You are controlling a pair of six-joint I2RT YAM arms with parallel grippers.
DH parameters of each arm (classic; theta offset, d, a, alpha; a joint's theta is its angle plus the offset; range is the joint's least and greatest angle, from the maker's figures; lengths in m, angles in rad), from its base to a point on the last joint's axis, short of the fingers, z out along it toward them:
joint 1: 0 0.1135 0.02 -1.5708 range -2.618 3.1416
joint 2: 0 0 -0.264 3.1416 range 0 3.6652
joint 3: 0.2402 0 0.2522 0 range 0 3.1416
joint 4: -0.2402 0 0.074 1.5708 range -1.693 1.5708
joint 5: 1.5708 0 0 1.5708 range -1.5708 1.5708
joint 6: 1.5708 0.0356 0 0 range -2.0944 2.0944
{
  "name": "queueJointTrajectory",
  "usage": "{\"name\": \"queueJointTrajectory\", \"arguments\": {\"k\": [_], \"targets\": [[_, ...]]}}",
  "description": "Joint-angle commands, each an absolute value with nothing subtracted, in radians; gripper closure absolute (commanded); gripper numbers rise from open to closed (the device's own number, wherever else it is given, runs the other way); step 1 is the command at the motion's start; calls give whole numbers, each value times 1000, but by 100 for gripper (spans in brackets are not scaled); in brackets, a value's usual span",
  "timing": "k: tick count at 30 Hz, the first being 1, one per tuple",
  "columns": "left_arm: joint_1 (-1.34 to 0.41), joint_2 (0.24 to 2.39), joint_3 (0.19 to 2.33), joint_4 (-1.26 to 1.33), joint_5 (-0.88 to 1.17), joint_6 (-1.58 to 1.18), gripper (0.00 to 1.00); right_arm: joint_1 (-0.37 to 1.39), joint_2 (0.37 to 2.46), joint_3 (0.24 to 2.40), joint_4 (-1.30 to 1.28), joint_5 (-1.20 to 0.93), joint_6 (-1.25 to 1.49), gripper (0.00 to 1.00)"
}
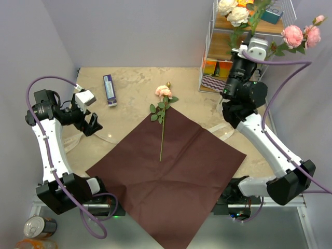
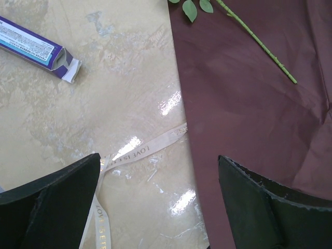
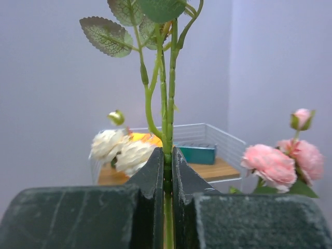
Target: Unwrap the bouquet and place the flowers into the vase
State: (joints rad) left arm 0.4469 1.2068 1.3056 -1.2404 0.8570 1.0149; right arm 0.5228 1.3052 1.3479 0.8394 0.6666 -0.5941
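I will next move my right gripper right in the top view to the pink roses, then lower and release the green stems beside them.
The bouquet is undone: its dark maroon paper (image 1: 176, 166) lies flat on the table. One pink rose (image 1: 163, 92) rests on the paper's far corner, and its stem (image 2: 259, 44) shows in the left wrist view. My right gripper (image 3: 167, 155) is raised by the wire rack and shut on a few thin green stems (image 3: 166, 93) with leaves. Cream roses (image 1: 232, 10) and pink roses (image 1: 298, 33) show up there. My left gripper (image 2: 158, 161) hangs open over the paper's left edge (image 2: 187, 129), holding nothing. The vase is hidden from view.
A cream ribbon (image 2: 150, 145) and clear film lie under the left gripper. A purple box (image 1: 109, 89) lies at the back left. The white wire rack (image 1: 212, 57) with colourful boxes stands at the back right. A can (image 1: 39, 225) sits off the near left corner.
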Motion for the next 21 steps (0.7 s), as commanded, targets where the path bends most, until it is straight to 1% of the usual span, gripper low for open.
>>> {"name": "queueJointTrajectory", "arguments": {"k": [1, 6, 8, 14, 21], "targets": [[454, 1207, 1344, -1241, 888, 1032, 0, 502, 1308, 1344, 1198, 747, -752, 100], [456, 1210, 1330, -1239, 896, 1035, 0, 427, 1380, 1384, 1383, 735, -837, 100], [456, 1213, 1338, -1281, 917, 1077, 1, 402, 1426, 1411, 1426, 723, -856, 100], [456, 1233, 1364, -1315, 954, 1104, 0, 347, 1476, 1445, 1453, 712, -850, 100], [456, 1264, 1377, -1315, 942, 1103, 1, 301, 1506, 1508, 1456, 698, -802, 100]]}}
